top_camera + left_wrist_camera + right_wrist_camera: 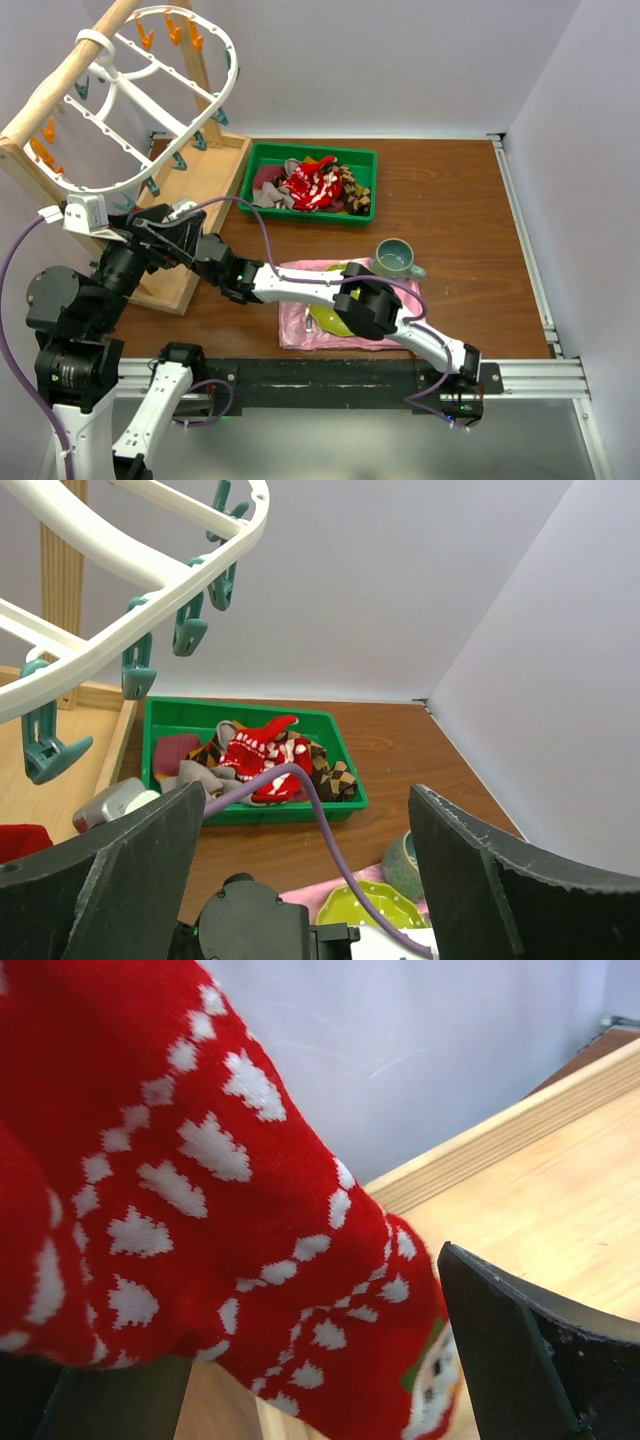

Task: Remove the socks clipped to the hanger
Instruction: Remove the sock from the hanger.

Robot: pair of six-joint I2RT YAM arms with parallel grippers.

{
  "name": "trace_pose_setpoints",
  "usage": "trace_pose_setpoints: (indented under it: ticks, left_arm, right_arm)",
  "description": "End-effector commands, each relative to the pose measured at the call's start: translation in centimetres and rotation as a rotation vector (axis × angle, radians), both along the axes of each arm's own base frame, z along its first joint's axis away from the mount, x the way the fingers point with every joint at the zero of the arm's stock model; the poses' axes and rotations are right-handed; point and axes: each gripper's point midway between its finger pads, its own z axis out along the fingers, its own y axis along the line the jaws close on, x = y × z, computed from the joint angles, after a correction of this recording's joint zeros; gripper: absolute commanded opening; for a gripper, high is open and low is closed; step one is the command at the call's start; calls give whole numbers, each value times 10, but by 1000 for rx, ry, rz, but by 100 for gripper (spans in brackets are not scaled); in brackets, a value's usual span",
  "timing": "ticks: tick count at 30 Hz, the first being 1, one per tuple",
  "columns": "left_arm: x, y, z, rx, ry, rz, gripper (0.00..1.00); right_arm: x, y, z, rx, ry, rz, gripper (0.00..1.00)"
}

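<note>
The red sock's patterned lower part beneath the hanger already lies between my right gripper's spread fingers. My right gripper brings them together onto that fabric next.
The white oval hanger with orange and teal clips hangs from the wooden pole at the top left; its rim and teal clips also show in the left wrist view. A red sock with white pattern lies between my right gripper's wide-apart fingers, over the wooden base. My right gripper reaches in under the hanger. My left gripper is open and empty beside it. Several socks lie in the green tray.
The wooden rack's base and pole stand at the left. A pink cloth holds a yellow-green dish; a green mug stands by it. The right arm's purple cable crosses the left wrist view.
</note>
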Motion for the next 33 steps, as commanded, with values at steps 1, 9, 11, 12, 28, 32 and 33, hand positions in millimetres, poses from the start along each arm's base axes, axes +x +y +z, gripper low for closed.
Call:
trace_pose_setpoints:
  ticks: [1, 9, 11, 12, 28, 32, 33]
  left_arm:
    - [0, 2, 1, 25, -19, 9, 88]
    - [-3, 7, -2, 41, -12, 35, 88]
    - [-4, 4, -3, 41, -14, 18, 88]
    - [-4, 1, -7, 37, -4, -2, 88]
    - [-2, 3, -15, 27, 18, 15, 89]
    - [4, 11, -15, -58, 48, 75, 88]
    - [5, 14, -14, -100, 61, 93, 88]
  right_arm:
    - [18, -14, 55, 109, -49, -67, 98]
    - [0, -52, 96, 152, -112, 45, 12]
    - [-13, -59, 93, 130, -125, 123, 6]
    - [-16, -70, 112, 147, -140, 132, 1]
    - [-11, -150, 135, 57, -132, 282, 0]
    - [6, -160, 129, 10, -127, 180, 0]
    - [7, -161, 128, 4, -124, 170, 0]
